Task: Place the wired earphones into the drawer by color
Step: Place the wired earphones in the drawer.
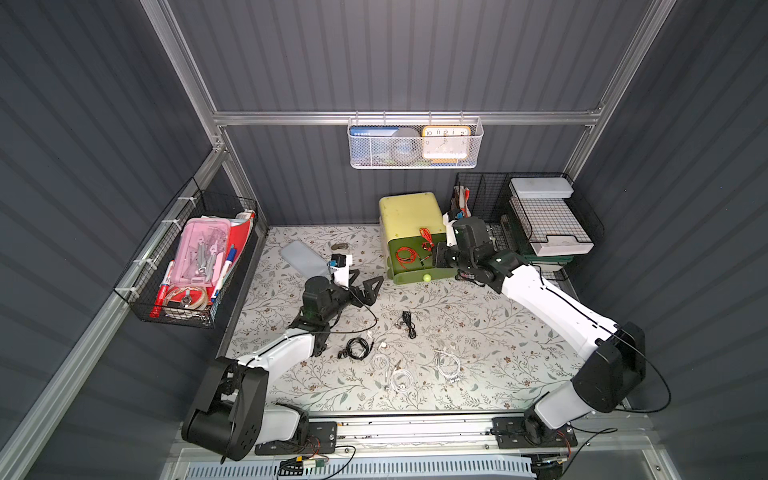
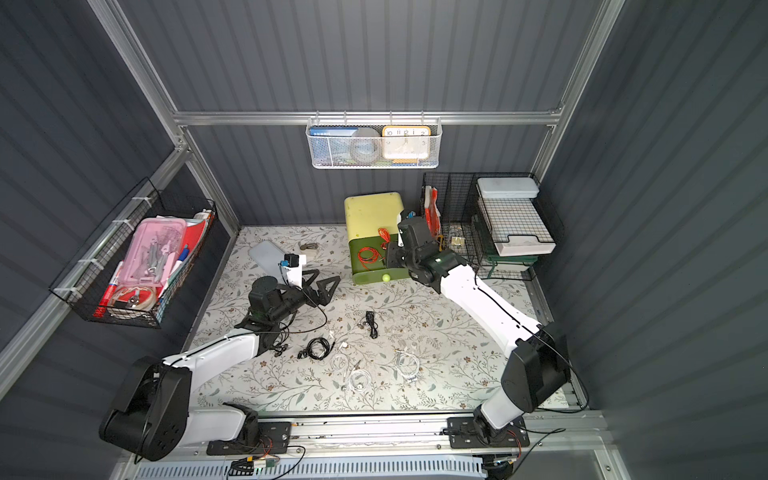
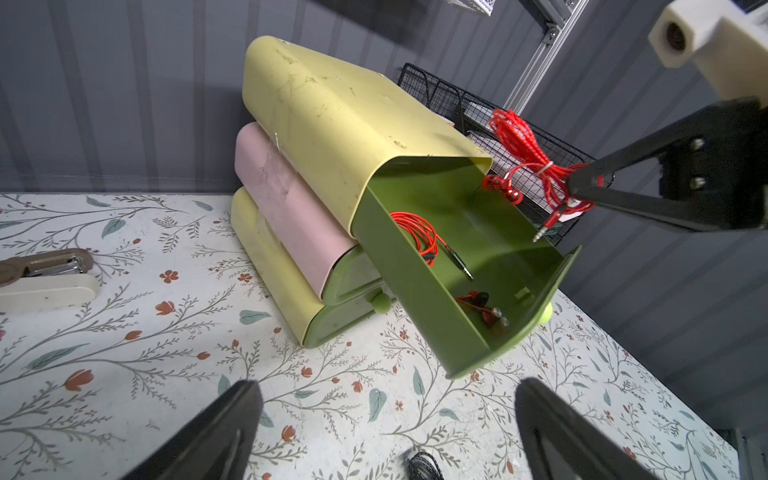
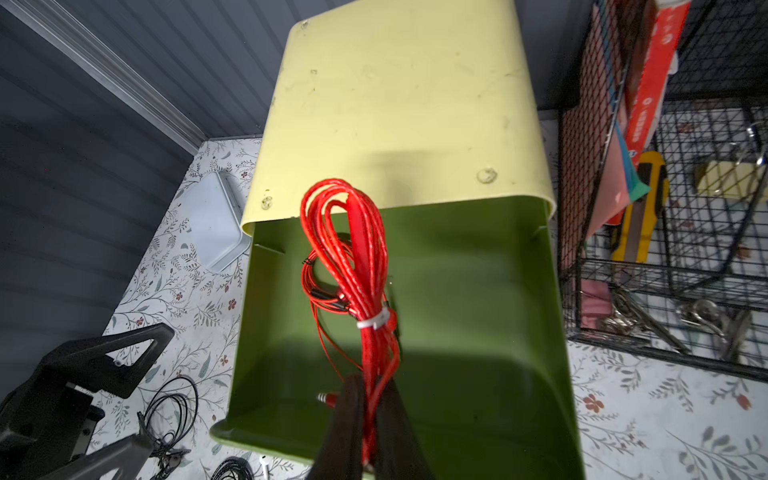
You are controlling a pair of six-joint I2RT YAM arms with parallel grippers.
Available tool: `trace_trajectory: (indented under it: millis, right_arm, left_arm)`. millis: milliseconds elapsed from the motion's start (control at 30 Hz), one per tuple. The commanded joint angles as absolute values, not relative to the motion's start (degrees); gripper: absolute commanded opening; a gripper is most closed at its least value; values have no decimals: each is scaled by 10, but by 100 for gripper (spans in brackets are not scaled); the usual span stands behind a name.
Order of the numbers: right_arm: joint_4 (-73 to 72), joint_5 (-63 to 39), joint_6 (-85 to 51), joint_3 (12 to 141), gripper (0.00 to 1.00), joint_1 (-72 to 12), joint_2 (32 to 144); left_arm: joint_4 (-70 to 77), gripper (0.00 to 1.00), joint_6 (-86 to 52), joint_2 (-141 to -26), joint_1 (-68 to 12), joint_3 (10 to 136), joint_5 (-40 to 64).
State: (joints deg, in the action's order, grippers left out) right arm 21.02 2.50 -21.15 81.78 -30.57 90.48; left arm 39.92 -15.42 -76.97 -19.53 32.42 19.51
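Observation:
The bare drawer bottom beside the red coil is empty and lies below my right gripper, so the gripper should lower toward it and release the tied bundle there.
The yellow-green drawer unit's top drawer (image 1: 409,279) stands pulled out. My right gripper (image 4: 370,382) is shut on a tied bundle of red wired earphones (image 4: 361,266) and holds it just above the open drawer (image 4: 478,291). In the left wrist view this bundle (image 3: 519,141) hangs from the right gripper (image 3: 577,187). Another red coil (image 1: 405,254) lies inside the drawer. Black earphones (image 1: 357,348) (image 1: 409,324) and white earphones (image 1: 449,365) (image 1: 401,380) lie loose on the floral mat. My left gripper (image 1: 368,276) hovers open and empty over the mat, left of the drawer.
The pink middle drawer (image 3: 291,208) and the one below it are closed. A stapler (image 1: 340,247) and a grey lid (image 1: 301,259) lie at the back left. A black wire rack (image 1: 540,220) stands right of the drawers. A wire basket (image 1: 187,266) hangs on the left wall.

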Motion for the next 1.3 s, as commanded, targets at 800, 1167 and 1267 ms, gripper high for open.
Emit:
trace_trajectory:
  millis: [800, 1167, 1267]
  right_arm:
    - [237, 31, -205, 799, 61, -293, 839]
    - [239, 26, -206, 661, 90, -287, 698]
    - [238, 20, -211, 632, 91, -286, 666]
  left_arm:
    - [419, 99, -135, -733, -198, 311, 230]
    - [392, 99, -104, -703, -205, 325, 268]
    - [381, 99, -98, -711, -208, 335, 273]
